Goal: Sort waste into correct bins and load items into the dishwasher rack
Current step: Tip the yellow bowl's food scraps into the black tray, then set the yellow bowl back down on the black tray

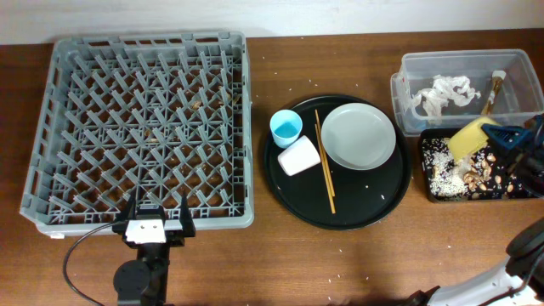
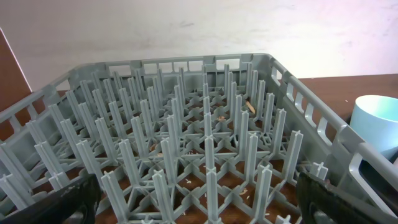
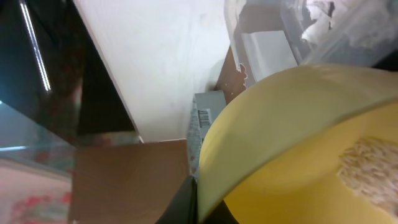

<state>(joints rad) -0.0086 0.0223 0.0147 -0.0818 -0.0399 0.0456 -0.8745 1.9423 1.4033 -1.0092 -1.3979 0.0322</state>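
The bowl goes left in the overhead view next, then down, turning upright in my right gripper. It then gets released beside the chopsticks, where the round tray lies bare.
My right gripper [image 1: 497, 136] is shut on the rim of the yellow bowl [image 1: 469, 137], tilted over the flat black tray [image 1: 423, 170], which holds rice and brownish scraps [image 1: 463, 177]. Rice clings inside the bowl [image 3: 323, 143] in the right wrist view. The clear tub [image 1: 408, 68] holds white napkins [image 1: 442, 92] and the brown wrapper stick [image 1: 492, 92]. The blue cup [image 1: 286, 127], pinkish-white cup [image 1: 298, 156], grey plate [image 1: 358, 136] and chopsticks [image 1: 325, 160] lie on the round black tray [image 1: 340, 217]. My left gripper [image 1: 155, 214] is open at the front edge of the grey rack [image 1: 144, 127], empty.
Loose rice grains lie on the round tray and the wooden table [image 1: 340, 263] around it. In the left wrist view the rack's upright pegs [image 2: 205, 143] fill the frame, with the blue cup [image 2: 376, 121] at the right.
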